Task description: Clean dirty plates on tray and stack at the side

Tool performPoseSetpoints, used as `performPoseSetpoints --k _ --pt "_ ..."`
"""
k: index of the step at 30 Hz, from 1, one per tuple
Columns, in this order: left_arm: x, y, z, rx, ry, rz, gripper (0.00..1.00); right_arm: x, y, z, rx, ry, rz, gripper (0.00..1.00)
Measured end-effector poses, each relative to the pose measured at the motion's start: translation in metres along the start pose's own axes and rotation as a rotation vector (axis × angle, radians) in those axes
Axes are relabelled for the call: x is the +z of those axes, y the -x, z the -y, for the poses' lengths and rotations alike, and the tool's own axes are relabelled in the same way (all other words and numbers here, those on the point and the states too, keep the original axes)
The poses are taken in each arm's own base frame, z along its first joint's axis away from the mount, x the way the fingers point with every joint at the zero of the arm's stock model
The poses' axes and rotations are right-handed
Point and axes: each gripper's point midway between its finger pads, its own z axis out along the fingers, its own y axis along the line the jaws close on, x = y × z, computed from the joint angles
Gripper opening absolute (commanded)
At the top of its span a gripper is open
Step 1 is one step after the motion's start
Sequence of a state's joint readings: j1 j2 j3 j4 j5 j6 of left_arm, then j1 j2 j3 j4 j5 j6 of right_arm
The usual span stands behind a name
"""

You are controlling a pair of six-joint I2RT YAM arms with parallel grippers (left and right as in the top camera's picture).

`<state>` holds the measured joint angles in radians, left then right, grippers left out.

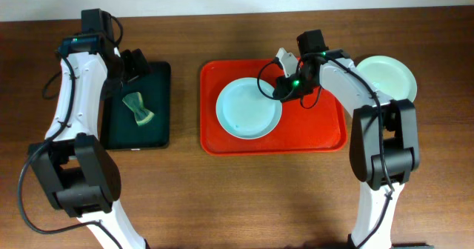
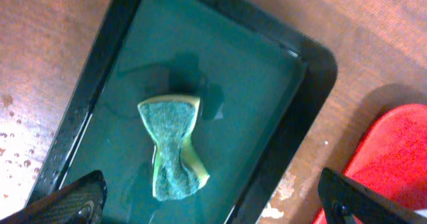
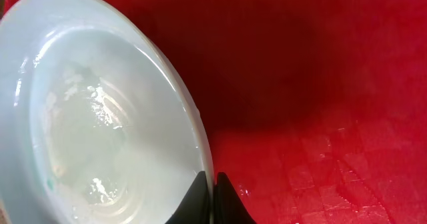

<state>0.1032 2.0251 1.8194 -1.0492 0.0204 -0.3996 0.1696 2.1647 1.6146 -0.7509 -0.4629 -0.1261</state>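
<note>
The robot's left gripper will next move down into the black tray with its fingers open around the sponge's narrow middle (image 1: 138,109) (image 2: 171,148), because the sponge is thinnest there between its wider ends.
A pale blue plate (image 1: 248,108) lies on the red tray (image 1: 326,130). My right gripper (image 1: 284,88) is shut on its right rim. In the right wrist view the fingers (image 3: 213,194) pinch the rim of the wet plate (image 3: 87,117) over the tray (image 3: 320,84). A second pale mint plate (image 1: 386,76) sits on the table right of the tray. My left gripper (image 1: 132,65) is open and empty above the black tray (image 1: 159,123). In the left wrist view its fingers (image 2: 213,207) straddle the green sponge (image 2: 172,144).
The black tray (image 2: 293,71) holds shallow water and the green sponge (image 1: 138,108). The red tray's corner (image 2: 393,151) shows at the right of the left wrist view. Brown wooden table (image 1: 222,197) all around.
</note>
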Motion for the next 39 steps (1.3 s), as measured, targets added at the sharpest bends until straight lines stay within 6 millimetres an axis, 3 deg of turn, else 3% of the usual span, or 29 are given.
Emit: performPoseSetpoints --k 2,3,4,6,8,9,12,16,19,21,23,25,27,31,33,35,37,39 --pt "0.003 -0.011 -0.004 -0.004 0.019 -0.045 0.68 0.0 0.002 0.0 -0.004 -0.001 0.008 0.04" --pt "0.014 -0.014 -0.006 -0.018 0.026 -0.057 0.63 0.0 0.003 0.0 -0.006 -0.002 0.011 0.04" --pt "0.033 -0.024 -0.011 -0.038 0.047 -0.095 0.61 0.0 0.003 0.0 -0.006 -0.002 0.011 0.04" --pt "0.081 -0.048 -0.023 -0.063 0.101 -0.198 0.68 0.0 0.003 0.0 -0.005 -0.002 0.011 0.04" --pt "0.101 -0.048 -0.028 -0.072 0.131 -0.196 0.67 0.0 0.002 0.0 -0.005 -0.001 0.009 0.04" --pt "0.102 -0.046 -0.029 -0.072 0.138 -0.189 0.56 0.0 0.002 0.0 -0.004 -0.001 0.009 0.04" --pt "0.11 -0.047 -0.032 -0.077 0.153 -0.189 0.02 0.0 0.002 0.0 -0.004 -0.001 0.008 0.04" --pt "0.104 -0.046 -0.035 -0.087 0.171 -0.214 0.0 0.0 0.002 0.0 -0.003 -0.002 0.006 0.04" --pt "0.068 -0.032 -0.03 -0.082 0.174 -0.225 0.0 0.0 0.001 0.016 0.067 -0.108 0.003 0.04" --pt "0.037 -0.02 -0.001 -0.001 0.077 -0.166 0.0 0.003 0.007 0.022 0.126 -0.165 0.027 0.04" --pt "0.018 -0.033 0.035 0.113 0.0 -0.168 0.0 0.021 0.012 0.017 0.147 -0.177 0.042 0.04" --pt "0.016 -0.056 0.073 0.22 -0.05 -0.191 0.0 0.037 0.018 0.005 0.159 -0.166 0.057 0.04" --pt "0.014 -0.067 0.089 0.263 -0.063 -0.199 0.0 0.039 0.02 0.005 0.195 -0.169 0.065 0.04" --pt "0.013 -0.093 0.152 0.375 -0.135 -0.144 0.0 0.04 0.022 0.004 0.237 -0.167 0.072 0.04" --pt "0.023 -0.108 0.194 0.42 -0.209 -0.077 0.0 0.04 0.022 0.004 0.238 -0.166 0.073 0.04" --pt "0.046 -0.143 0.216 0.44 -0.246 -0.08 0.0 0.04 0.023 0.004 0.239 -0.168 0.075 0.04" --pt "0.064 -0.154 0.227 0.442 -0.286 -0.046 0.0 0.04 0.023 0.003 0.239 -0.169 0.075 0.04" --pt "0.092 -0.178 0.221 0.45 -0.289 -0.042 0.0 0.041 0.023 0.003 0.239 -0.168 0.075 0.04"
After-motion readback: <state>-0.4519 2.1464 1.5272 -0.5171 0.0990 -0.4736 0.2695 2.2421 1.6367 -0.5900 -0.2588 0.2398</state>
